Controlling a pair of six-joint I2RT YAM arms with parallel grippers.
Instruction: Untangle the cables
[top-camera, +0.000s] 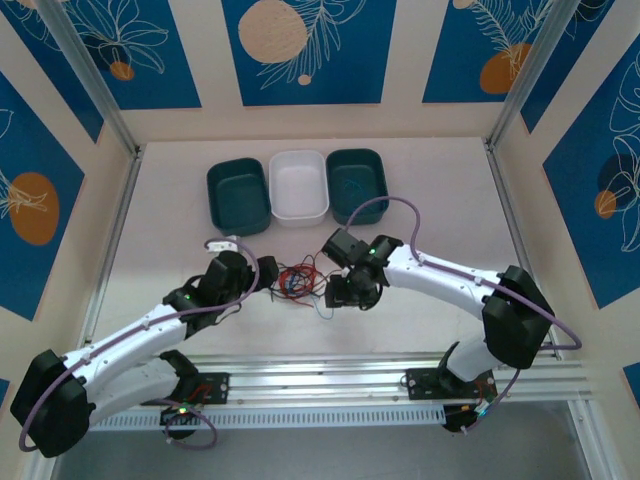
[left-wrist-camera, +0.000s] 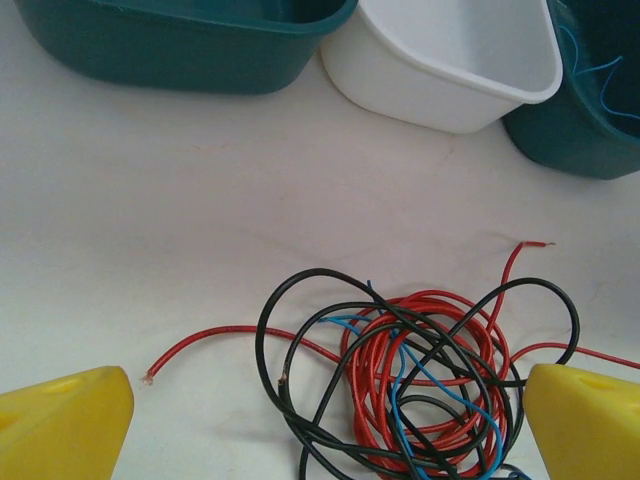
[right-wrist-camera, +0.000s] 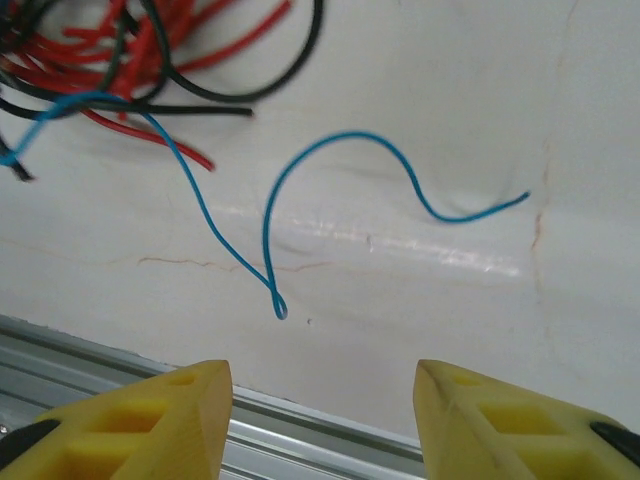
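My open right gripper moves down onto the sharp bend of the blue cable (right-wrist-camera: 277, 304) next, since that bend lies clear of the tangle (right-wrist-camera: 120, 50) on the tabletop.
The cables (left-wrist-camera: 420, 380) lie in a tangle of red, black and blue loops (top-camera: 298, 281) on the table, between my two grippers. My left gripper (left-wrist-camera: 325, 430) is open, and its yellow fingers (left-wrist-camera: 60, 425) straddle the near part of the tangle without touching it. One red end (left-wrist-camera: 200, 340) trails out to the left. My right gripper (right-wrist-camera: 322, 420) is open with nothing between its fingertips. A blue cable (right-wrist-camera: 279, 308) runs out of the tangle (right-wrist-camera: 120, 50), bends sharply just ahead of that gripper and curls away to the right.
Three bins stand at the back: teal (top-camera: 238, 196), white (top-camera: 299, 186) and teal (top-camera: 357, 179). The right teal one (left-wrist-camera: 590, 110) holds a thin blue wire. An aluminium rail (right-wrist-camera: 80, 350) runs along the near table edge, close under my right gripper.
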